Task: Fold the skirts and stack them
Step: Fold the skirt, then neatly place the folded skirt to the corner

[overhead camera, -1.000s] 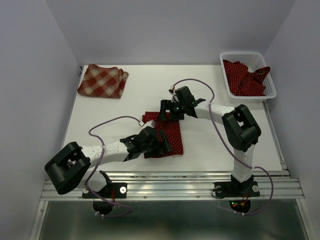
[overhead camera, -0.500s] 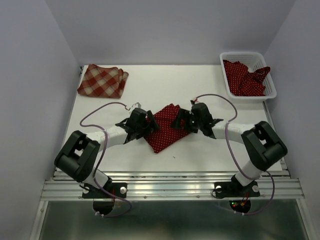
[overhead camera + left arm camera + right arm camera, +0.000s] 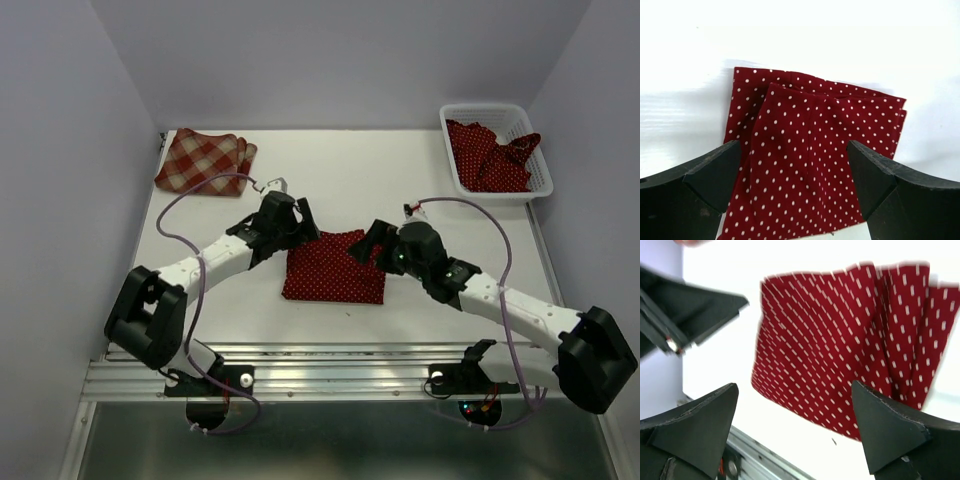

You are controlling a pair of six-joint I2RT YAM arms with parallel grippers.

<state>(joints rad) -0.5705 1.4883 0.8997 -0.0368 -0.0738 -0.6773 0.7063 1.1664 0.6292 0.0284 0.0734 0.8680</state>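
Observation:
Next, my left gripper lowers back onto the layered side edge nearer the plaid skirt (image 3: 735, 125), as my fingers hover above the polka-dot skirt.
A dark red polka-dot skirt (image 3: 333, 268) lies folded flat on the white table; it also shows in the left wrist view (image 3: 810, 150) and the right wrist view (image 3: 840, 345). My left gripper (image 3: 300, 225) is open just over its far left edge. My right gripper (image 3: 368, 245) is open at its far right corner. Neither holds cloth. A folded red-and-cream plaid skirt (image 3: 205, 160) lies at the far left corner. A second polka-dot skirt (image 3: 488, 155) lies crumpled in the basket.
The white mesh basket (image 3: 497, 112) stands at the far right corner. Purple-grey walls close in the table (image 3: 440, 290) on three sides. A metal rail (image 3: 340, 375) runs along the near edge.
The polka-dot skirt went from a diamond between both grippers to a flat folded square. Both grippers have let go of it; the right arm swung lower and to the right.

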